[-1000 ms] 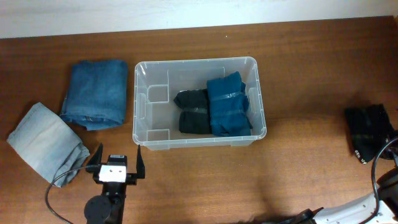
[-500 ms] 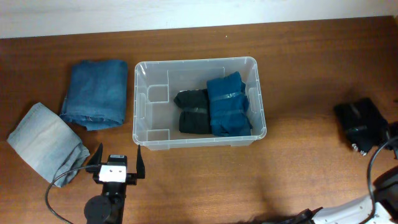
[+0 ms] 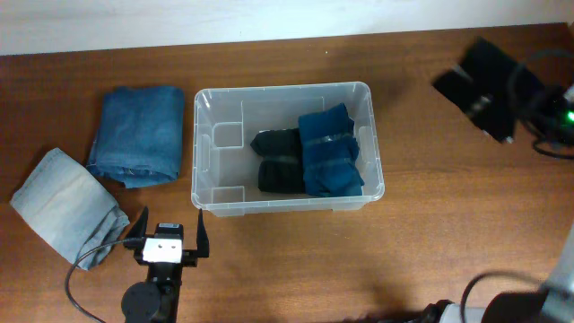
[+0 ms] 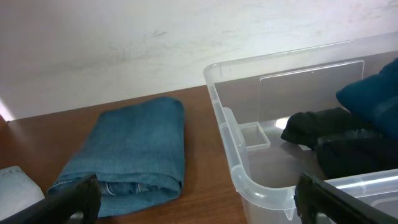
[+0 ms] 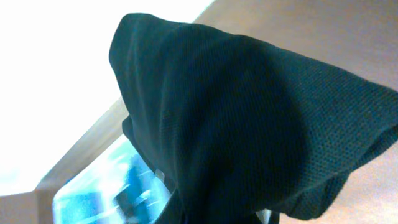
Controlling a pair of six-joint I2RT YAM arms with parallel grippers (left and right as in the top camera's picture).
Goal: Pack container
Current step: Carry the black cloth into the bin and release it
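Observation:
The robot's right gripper will take the black garment to the left in the overhead view and lower it into the container's empty end [image 3: 226, 154], where the container's bottom is bare.
The clear container [image 3: 285, 89] stands mid-table and shows in the left wrist view [image 4: 233, 134]. Inside it lie a black folded garment [image 3: 278, 161] and a dark teal folded garment [image 3: 329, 151]. My right gripper [image 3: 529, 99] is at the far right back, holding a black garment [image 3: 480, 76] in the air to the right of the container. That garment fills the right wrist view [image 5: 249, 124] and hides the fingers. My left gripper [image 3: 170, 224] is open and empty, near the front edge by the container's front-left corner.
A folded blue denim piece [image 3: 139, 133] lies left of the container and shows in the left wrist view [image 4: 134, 149]. A folded light blue denim piece [image 3: 65, 205] lies further left and nearer the front. Cables trail by the right arm.
My right gripper has lifted the black garment from the right side of the table and swung it up and back, toward the far right corner. The left arm has not moved.

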